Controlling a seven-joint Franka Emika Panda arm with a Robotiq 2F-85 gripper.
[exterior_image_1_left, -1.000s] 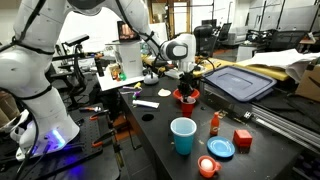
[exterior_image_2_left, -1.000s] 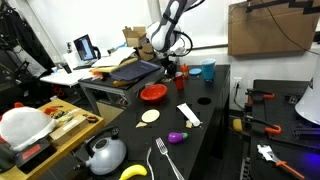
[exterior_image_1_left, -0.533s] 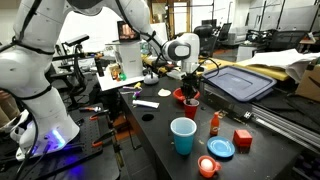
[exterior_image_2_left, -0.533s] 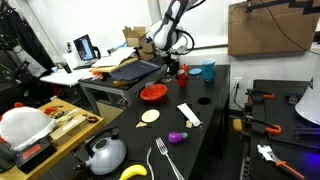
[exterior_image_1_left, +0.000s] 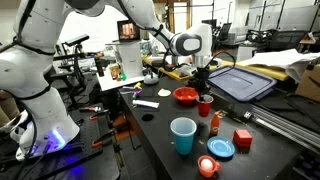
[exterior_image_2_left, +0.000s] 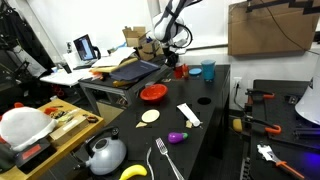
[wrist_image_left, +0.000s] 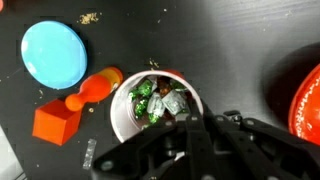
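The red cup goes outward and down in my gripper next. Its rim is released beside the red block (wrist_image_left: 55, 122), where bare tabletop lies outward of and below my gripper.
My gripper (exterior_image_1_left: 203, 90) is shut on the rim of a small red cup (exterior_image_1_left: 205, 105), just right of the red bowl (exterior_image_1_left: 186, 95). In the wrist view the cup (wrist_image_left: 150, 100) has a pale inside and holds several green and silver wrapped sweets, with my gripper (wrist_image_left: 183, 118) pinching its near rim. An orange bottle (wrist_image_left: 95, 88), a red block (wrist_image_left: 55, 122) and a blue lid (wrist_image_left: 54, 53) lie beside it. The cup (exterior_image_2_left: 181, 71) also shows in an exterior view, under the gripper (exterior_image_2_left: 177, 62). The cup is not touching the black table (exterior_image_1_left: 155, 140).
A tall blue cup (exterior_image_1_left: 183, 135), the orange bottle (exterior_image_1_left: 215, 124), the red block (exterior_image_1_left: 242, 138), the blue lid (exterior_image_1_left: 222, 149) and a small orange cup (exterior_image_1_left: 207, 166) stand in front. A big blue-grey tray (exterior_image_1_left: 240, 82) lies behind. The bowl's edge (wrist_image_left: 308, 100) is close on the right.
The gripper has carried the red cup from beside the red bowl sideways and a little up, nearer the orange bottle. It has stayed shut throughout.
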